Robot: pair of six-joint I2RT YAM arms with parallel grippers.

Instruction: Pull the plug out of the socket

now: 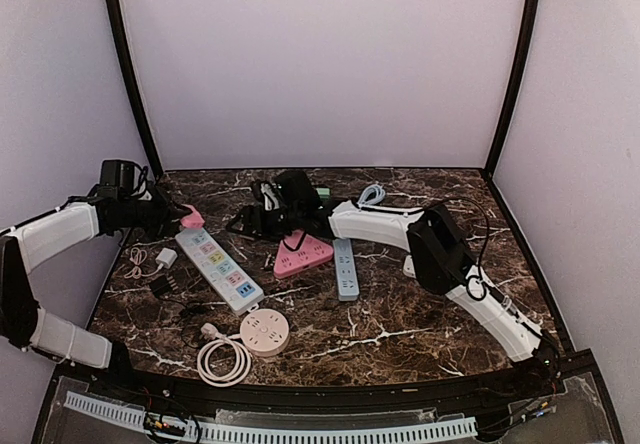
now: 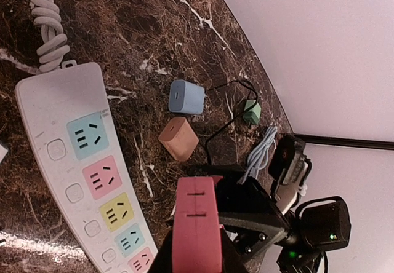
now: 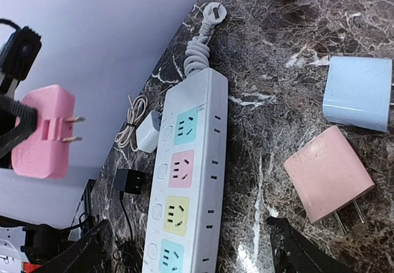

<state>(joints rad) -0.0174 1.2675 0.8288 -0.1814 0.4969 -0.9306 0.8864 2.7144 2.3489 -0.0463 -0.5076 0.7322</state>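
The plug's pins are out, so my left gripper next needs to move outward past the power strip and then lower the plug to the bare table beside the blue adapter.
My left gripper is shut on a pink plug and holds it in the air above the far end of the white power strip. In the left wrist view the plug fills the space between the jaws, beside the strip. In the right wrist view the plug shows its two bare prongs, clear of any socket. My right gripper is open and empty over the strip, its fingertips spread wide.
A blue adapter, a salmon-pink adapter and a small green one lie beside the strip. A pink triangular socket, a blue strip, a round pink socket with a coiled cord, and small chargers are on the table.
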